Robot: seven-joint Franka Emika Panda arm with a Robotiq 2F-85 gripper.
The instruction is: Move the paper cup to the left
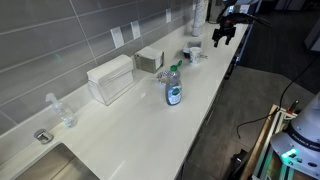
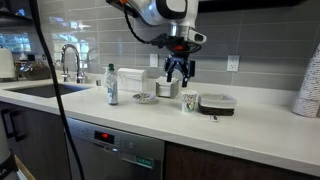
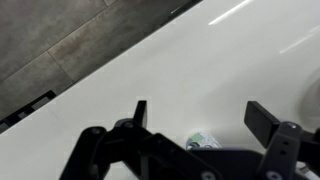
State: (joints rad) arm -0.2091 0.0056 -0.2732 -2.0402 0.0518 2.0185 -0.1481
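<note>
I need to move my open gripper down and toward the tiled wall onto the paper cup's rim (image 2: 189, 93) (image 3: 203, 139), because my fingers are around only bare counter beside the cup.
The small white paper cup (image 2: 189, 102) with faint bluish-green print stands upright on the white counter, next to a black-and-white container (image 2: 217, 102). It also shows in an exterior view (image 1: 190, 56). My gripper (image 2: 178, 73) hangs above the cup, open and empty, and is seen as well in an exterior view (image 1: 222, 32). In the wrist view the open fingers (image 3: 203, 118) frame bare counter. Only the cup's top (image 3: 203, 141) peeks out below them, mostly hidden by the gripper body.
A clear plastic bottle with a blue label (image 2: 112, 85) (image 1: 173, 88) stands further along the counter. A small dish (image 2: 145, 97), white boxes (image 1: 110, 78) (image 1: 150, 60), a clear spray bottle (image 1: 65, 110) and the sink with its faucet (image 2: 68, 62) lie beyond. A tiled wall runs behind.
</note>
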